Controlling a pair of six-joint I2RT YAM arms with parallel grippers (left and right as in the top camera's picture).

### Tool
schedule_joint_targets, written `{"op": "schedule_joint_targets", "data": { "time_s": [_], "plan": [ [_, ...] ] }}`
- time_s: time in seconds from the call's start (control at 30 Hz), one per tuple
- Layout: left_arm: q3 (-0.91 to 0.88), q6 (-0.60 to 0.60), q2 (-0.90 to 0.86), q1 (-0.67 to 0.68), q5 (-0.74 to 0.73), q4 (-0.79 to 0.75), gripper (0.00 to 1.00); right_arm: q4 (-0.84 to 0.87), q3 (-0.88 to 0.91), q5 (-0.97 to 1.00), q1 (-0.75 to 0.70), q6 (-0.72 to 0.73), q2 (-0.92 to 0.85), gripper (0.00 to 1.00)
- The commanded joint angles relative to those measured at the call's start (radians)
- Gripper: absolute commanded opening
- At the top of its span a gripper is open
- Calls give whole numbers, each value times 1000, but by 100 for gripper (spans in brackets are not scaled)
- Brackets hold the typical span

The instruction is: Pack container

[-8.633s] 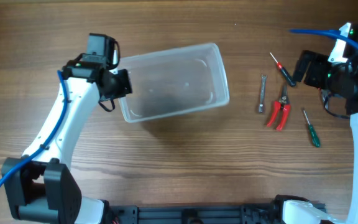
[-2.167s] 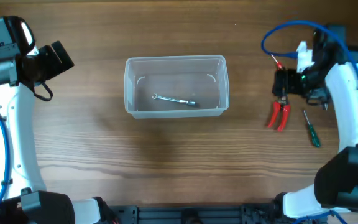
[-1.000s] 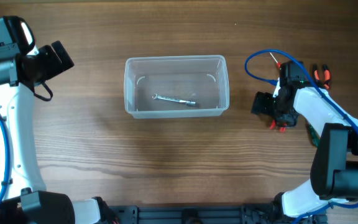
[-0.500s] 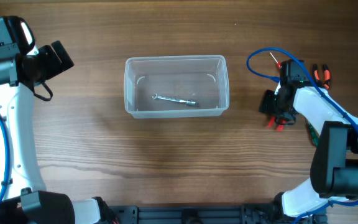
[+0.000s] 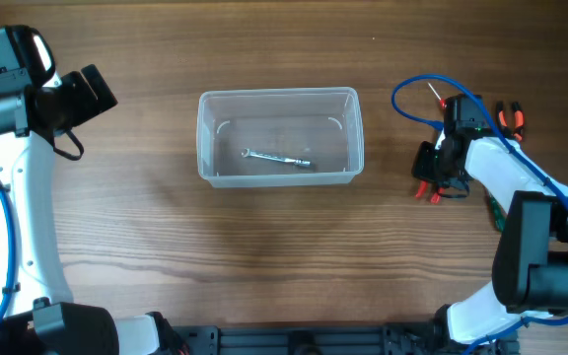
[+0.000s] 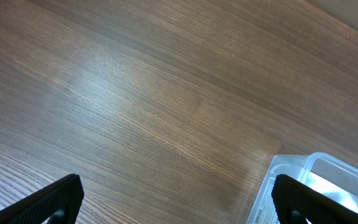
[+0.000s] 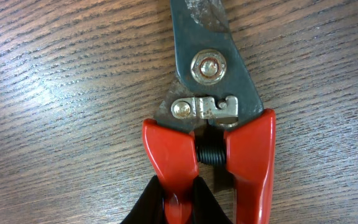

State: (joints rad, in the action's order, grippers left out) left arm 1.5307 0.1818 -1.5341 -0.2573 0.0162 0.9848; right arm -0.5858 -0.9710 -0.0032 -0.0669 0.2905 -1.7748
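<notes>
I should lift the snips with my right gripper next, as they are still outside. I should carry them over the tub, turn them along the wrench (image 5: pixel 277 158), lower them onto it and release them.
The container (image 5: pixel 279 94), a clear plastic tub, stands mid-table with a small metal wrench (image 5: pixel 277 158) lying in it. To its right lie red-handled snips (image 5: pixel 428 194), mostly under my right arm. In the right wrist view the snips (image 7: pixel 213 81) have a dark blade, a bolt and a spring. My right gripper (image 7: pixel 178 204) is shut on their left red handle, with a black finger (image 7: pixel 143 206) on each side. My left gripper (image 5: pixel 95 94) hangs open at the far left, away from the tub. Its wrist view shows only the tub's corner (image 6: pixel 319 183).
A red screwdriver (image 5: pixel 437 96) and orange-handled pliers (image 5: pixel 511 116) lie behind the right gripper. A green screwdriver (image 5: pixel 495 210) peeks out beside the right arm. A blue cable (image 5: pixel 412 94) loops above the right wrist. Bare wood lies under the left gripper (image 6: pixel 179 202).
My right gripper has closed from wide open onto one handle of the snips, coming down a long way. The left arm, tub and wrench have all moved.
</notes>
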Motion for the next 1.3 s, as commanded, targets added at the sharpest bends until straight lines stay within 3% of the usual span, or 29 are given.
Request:
{"op": "schedule_joint_targets", "data": {
  "time_s": [0.0,0.13,0.2,0.37,0.5,0.63,1.0,1.07,1.17,1.27],
  "plan": [
    [2,13,-3,-2,-16,1,100,-48,-27,-23,4,-4,-29,4],
    [2,13,-3,-2,-16,0,100,-201,-201,-22,9,-108,35,4],
    [2,13,-3,-2,-16,0,100,-330,-391,-23,49,-171,72,4],
    [2,13,-3,-2,-16,1,100,-433,-696,-19,283,-406,83,4],
    [2,13,-3,-2,-16,10,100,-425,-722,-36,503,-670,73,4],
    [2,13,-3,-2,-16,20,100,-432,-722,-161,649,-1023,-13,4],
    [2,13,-3,-2,-16,23,100,-351,-722,-204,669,-1047,-382,4],
    [2,13,-3,-2,-16,23,100,-352,-722,-222,669,-1046,-388,14],
    [2,13,-3,-2,-16,23,100,-349,-727,-222,669,-1010,-382,46],
    [2,13,-3,-2,-16,23,100,-362,-756,-192,668,-912,-332,64]
  ]
}}
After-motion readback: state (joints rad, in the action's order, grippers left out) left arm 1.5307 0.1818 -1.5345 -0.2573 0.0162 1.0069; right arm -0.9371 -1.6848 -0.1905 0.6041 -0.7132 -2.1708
